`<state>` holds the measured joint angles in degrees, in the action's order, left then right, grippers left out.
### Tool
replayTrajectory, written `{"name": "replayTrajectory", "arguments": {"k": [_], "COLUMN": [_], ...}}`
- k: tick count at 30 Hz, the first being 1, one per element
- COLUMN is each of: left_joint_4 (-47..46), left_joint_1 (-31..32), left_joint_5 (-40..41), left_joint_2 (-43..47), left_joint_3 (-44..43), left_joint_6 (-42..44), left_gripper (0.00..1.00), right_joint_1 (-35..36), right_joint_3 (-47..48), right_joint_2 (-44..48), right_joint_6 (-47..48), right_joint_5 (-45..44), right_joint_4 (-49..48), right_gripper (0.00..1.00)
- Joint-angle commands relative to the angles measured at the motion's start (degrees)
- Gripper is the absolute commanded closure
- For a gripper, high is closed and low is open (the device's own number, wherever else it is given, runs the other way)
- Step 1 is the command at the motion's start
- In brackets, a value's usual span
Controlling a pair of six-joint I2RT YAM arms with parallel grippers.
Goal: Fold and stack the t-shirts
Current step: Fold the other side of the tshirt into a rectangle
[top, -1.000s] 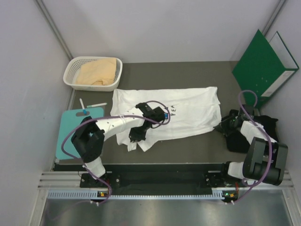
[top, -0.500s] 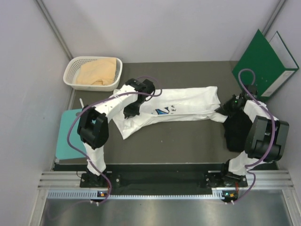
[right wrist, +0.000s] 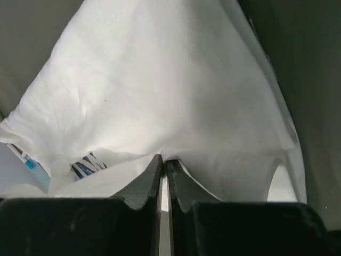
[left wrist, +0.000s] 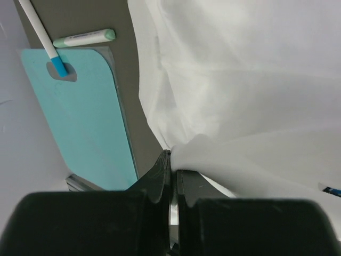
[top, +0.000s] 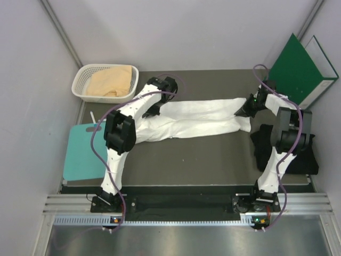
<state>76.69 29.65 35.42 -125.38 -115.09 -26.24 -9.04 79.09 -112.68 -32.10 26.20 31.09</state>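
Observation:
The white t-shirt already lies folded lengthwise between my grippers. Next, my left gripper eases slightly outward over the lower cloth layer (top: 166,109) (left wrist: 194,114) and lets go of the pinched edge.
The white t-shirt (top: 192,118) lies folded lengthwise across the middle of the table, print side hidden in the top view. My left gripper (top: 152,111) is shut on its left edge; the wrist view shows the cloth (left wrist: 240,106) pinched at the fingertips (left wrist: 169,160). My right gripper (top: 242,111) is shut on its right edge; the cloth (right wrist: 160,80) drapes from the pinch, with a bit of blue print (right wrist: 88,165) showing. The black t-shirt (top: 282,152) lies at the right. The tan-peach t-shirt (top: 109,80) sits in the white basket (top: 80,82).
A teal board (top: 82,154) lies at the left edge, also in the left wrist view (left wrist: 80,112), with a marker (left wrist: 85,37) and a pen (left wrist: 45,40) beside it. A green binder (top: 298,72) leans at the back right.
Both grippers carried the shirt's near edge toward the back, folding the shirt over lengthwise. The print is now covered and the shirt is a narrower band.

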Motion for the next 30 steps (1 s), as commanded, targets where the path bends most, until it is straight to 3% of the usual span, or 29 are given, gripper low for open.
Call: {"name": "replayTrajectory", "arguments": {"k": [1, 2, 3, 4, 5, 7, 8, 9, 22, 23, 24, 25, 26, 30], "left_joint_4": [9.18, 9.01, 9.1, 9.1, 9.18, 9.27, 9.1, 8.31, -1.71, -2.85, -2.77, -2.42, -2.42, -4.77], "left_joint_1": [-1.08, -1.26, -1.43, -1.78, -1.87, -1.96, -1.96, -1.88, -3.02, -3.02, -3.37, -3.54, -3.63, -3.9], "left_joint_5": [4.48, 4.66, 4.83, 4.92, 5.53, 6.85, 8.07, 8.96, 14.59, 14.33, 14.15, 14.93, 15.03, 13.02], "left_joint_2": [-2.75, -3.28, -3.72, -4.77, -5.31, -6.71, -7.07, -7.68, -13.13, -13.57, -14.44, -14.63, -14.45, -7.63], "left_joint_3": [-5.32, -6.11, -6.64, -6.99, -7.86, -9.27, -9.54, -9.8, -18.33, -18.59, -19.12, -20.25, -20.35, -17.29], "left_joint_6": [1.63, 1.63, 1.46, 1.45, 1.45, 1.19, 1.02, 1.19, 5.14, 6.02, 5.85, 4.89, 3.14, -1.27], "left_gripper": [1.0, 1.0, 1.0, 1.0, 1.0, 1.0, 1.0, 1.0, 0.97, 0.91, 0.5, 0.2, 0.01, 0.01], "right_joint_1": [1.57, 1.57, 1.74, 1.74, 1.74, 1.74, 1.74, 1.74, 1.66, 1.74, 1.74, 1.74, 1.74, 1.74], "right_joint_3": [6.51, 7.13, 8.44, 8.97, 9.41, 10.03, 10.12, 10.03, 5.99, 5.47, 5.29, 5.11, 4.59, 3.09], "right_joint_2": [-4.11, -4.73, -5.35, -5.79, -5.62, -4.65, -4.04, -3.08, 1.23, 1.59, 2.63, 3.25, 3.87, 9.31], "right_joint_6": [2.65, 2.83, 3.35, 3.7, 3.97, 4.76, 5.2, 5.55, 8.71, 9.59, 10.12, 10.82, 11.96, 13.11], "right_joint_5": [-1.58, -2.11, -2.72, -3.6, -5.17, -6.59, -7.81, -8.0, -3.52, -3.52, -3.61, -4.48, -5.18, -10.01], "right_joint_4": [3.01, 3.53, 4.93, 5.64, 6.26, 6.96, 7.05, 6.88, 5.12, 4.77, 4.59, 4.59, 4.16, 3.54], "right_gripper": [0.91, 0.88, 0.67, 0.57, 0.36, 0.2, 0.07, 0.01, 0.0, 0.0, 0.0, 0.0, 0.01, 0.0]}}
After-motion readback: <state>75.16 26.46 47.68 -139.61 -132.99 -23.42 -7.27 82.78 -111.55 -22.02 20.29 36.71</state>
